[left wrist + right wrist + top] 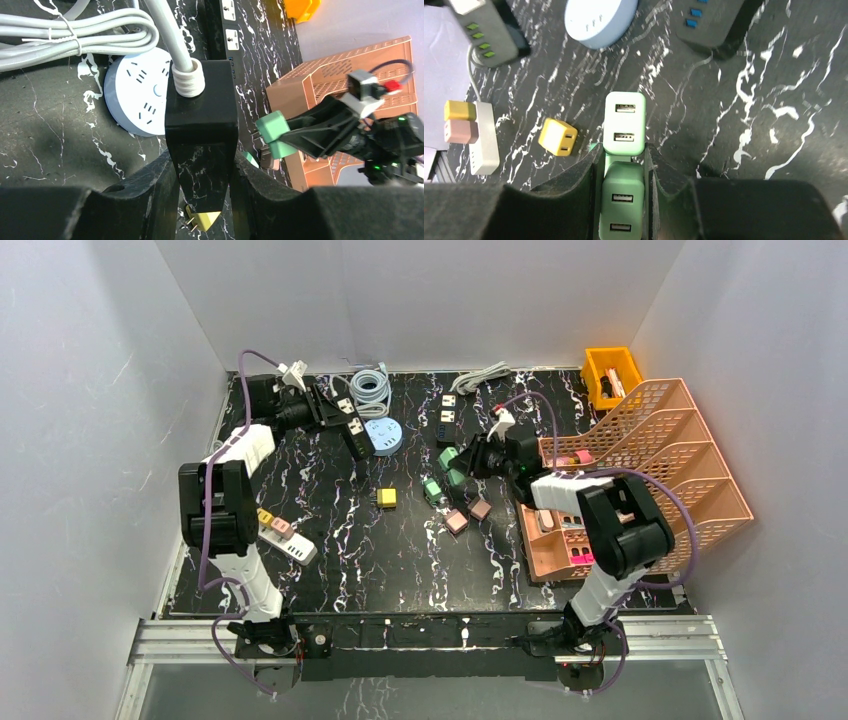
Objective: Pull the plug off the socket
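My right gripper moves down onto the tabletop [448,491] beside the loose green plug next and releases the green chargers, since they are clear of the socket.
The socket is a black power strip [352,430] with a thick white cord, at the back left. My left gripper [335,418] is shut on its end, and in the left wrist view the strip [201,107] sits wedged between the fingers of that gripper [202,159]. The plug is a green USB charger [622,200], and my right gripper [623,150] is shut on it. A paler green charger [624,122] sticks out past the fingertips. In the top view my right gripper [470,462] holds the green plug [450,460] mid-table, apart from the strip.
A round blue-white socket [384,436] lies beside the strip, with a coiled cable [370,385] behind it. A yellow plug [386,498], pink plugs [457,521] and a green one [432,490] lie loose. A white strip [285,537] lies at the near left. Peach trays [650,460] stand at the right.
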Controlling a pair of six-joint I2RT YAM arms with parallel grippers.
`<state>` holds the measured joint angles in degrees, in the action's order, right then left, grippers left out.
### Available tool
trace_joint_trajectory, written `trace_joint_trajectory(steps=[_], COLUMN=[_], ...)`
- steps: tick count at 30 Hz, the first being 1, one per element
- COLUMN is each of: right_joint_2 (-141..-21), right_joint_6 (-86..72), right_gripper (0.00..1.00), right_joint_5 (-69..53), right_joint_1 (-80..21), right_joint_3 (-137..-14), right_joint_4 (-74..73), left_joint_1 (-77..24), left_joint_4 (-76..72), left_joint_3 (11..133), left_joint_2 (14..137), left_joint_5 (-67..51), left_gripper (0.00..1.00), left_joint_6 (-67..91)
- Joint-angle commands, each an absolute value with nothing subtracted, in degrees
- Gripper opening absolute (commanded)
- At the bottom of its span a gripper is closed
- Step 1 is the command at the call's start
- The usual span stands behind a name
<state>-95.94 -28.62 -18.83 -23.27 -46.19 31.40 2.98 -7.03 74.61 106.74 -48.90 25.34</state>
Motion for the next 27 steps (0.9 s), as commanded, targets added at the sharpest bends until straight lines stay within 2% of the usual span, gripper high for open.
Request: trace_joint_trajectory(steps=[1,7,15,16,17,19,22,24,27], right_joint_2=[-100.3,-107.0,-109.9,-110.1,-110.1,-109.7,-108.6,-107.3,-104.6], right_joint_6=[-32.8,-37.5,-40.2,-40.5,-40.7,-40.3,-38.4,-36.7,-34.0], right_gripper=[0.00,0.00,0.00,0.04,0.18,0.40,0.62,0.69,0.73], right_joint_5=[-21.7,-24.8,-25.4,-25.5,-25.2,-23.7,-21.6,-20.5,-17.7], right_joint_1=[-23.3,-23.6,-25.1,-25.2,-25.4,-25.6,-25.7,-25.7,-25.7], right_joint_3=[-45.0,-46.8,-48.1,-48.2,-48.2,-47.9,-48.2,-49.0,-50.4], right_joint_4=[41.4,45.7,45.9,45.7,45.3,44.1,41.6,39.4,36.6], left_joint_1=[3.7,3.7,3.8,3.9,4.0,4.1,4.4,4.6,4.8], left_joint_4=[-8.0,-8.9,-7.6,-7.2,-6.8,-5.7,-1.5,1.5,3.7], left_joint_3=[73.9,73.6,73.9,74.0,74.1,74.5,76.2,77.5,78.2], left_joint_2=[100.7,100.7,100.9,101.0,100.9,101.1,102.5,103.4,103.6], left_joint_5=[-49.9,-50.6,-49.4,-48.8,-48.1,-45.6,-40.8,-38.7,-35.8], left_gripper=[0.00,0.00,0.00,0.00,0.00,0.00,0.00,0.00,0.00], left_joint_6=[25.4,26.0,25.4,25.3,25.3,25.4,24.3,23.8,24.0])
